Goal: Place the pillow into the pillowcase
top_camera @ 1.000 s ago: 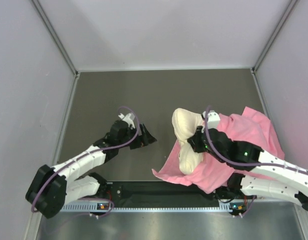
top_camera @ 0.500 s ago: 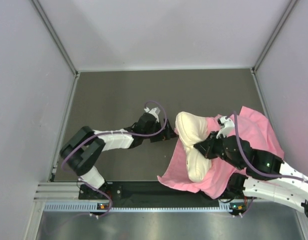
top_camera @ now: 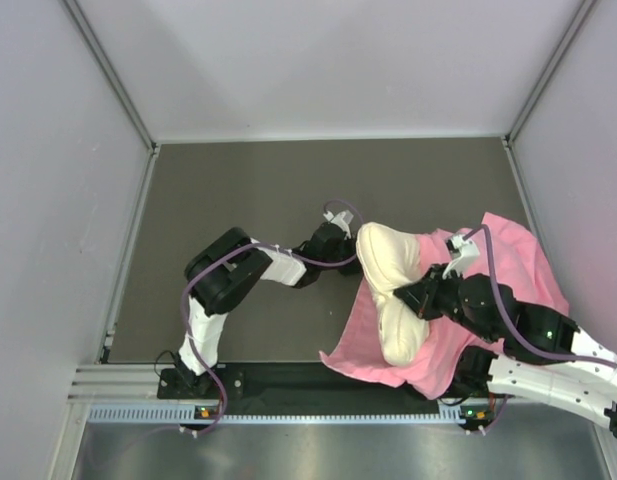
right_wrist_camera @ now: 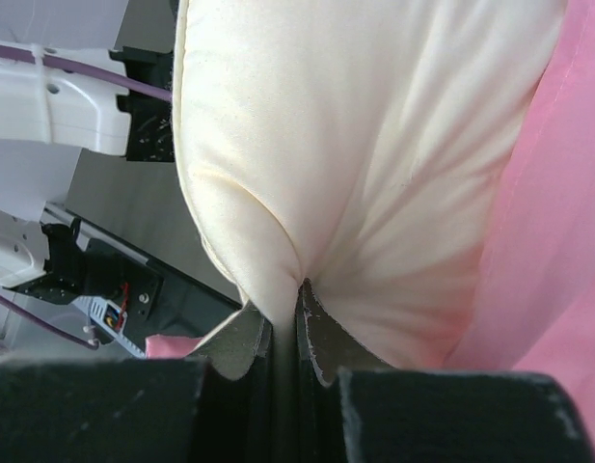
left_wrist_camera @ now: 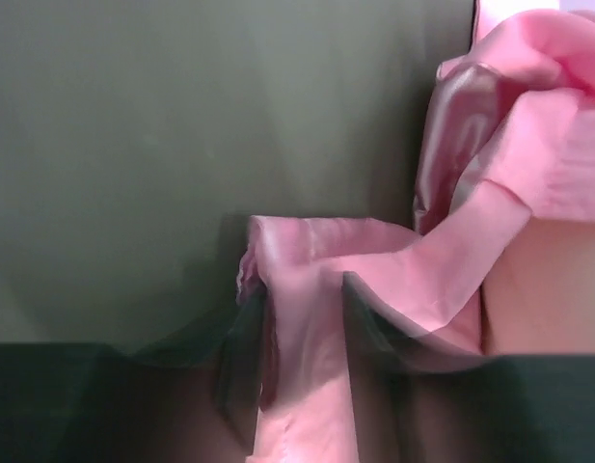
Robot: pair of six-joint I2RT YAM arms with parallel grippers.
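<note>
I next need to carry the pillow (top_camera: 393,290) in my right gripper outward to the pillowcase edge by my left gripper and release it there, as it's still uncovered.
The cream-white pillow (top_camera: 393,290) lies bunched on the pink pillowcase (top_camera: 508,265) at the right of the mat. My right gripper (top_camera: 416,296) is shut on a pinch of the pillow (right_wrist_camera: 374,154) at its middle. My left gripper (top_camera: 354,260) reaches across to the pillowcase's left edge beside the pillow's far end. In the left wrist view a fold of the pillowcase (left_wrist_camera: 307,328) lies between the two dark fingers (left_wrist_camera: 241,367) as they close, with more pink fabric bunched at the right.
Dark grey mat (top_camera: 238,190) covers the floor, walled by white panels on three sides. A metal rail (top_camera: 318,410) with the arm bases runs along the near edge. The pillowcase's near corner (top_camera: 333,355) hangs over that edge.
My left arm swung right across the mat to the pillowcase's edge and its jaws closed on the fabric. The right gripper with the pillow shifted slightly right and nearer.
</note>
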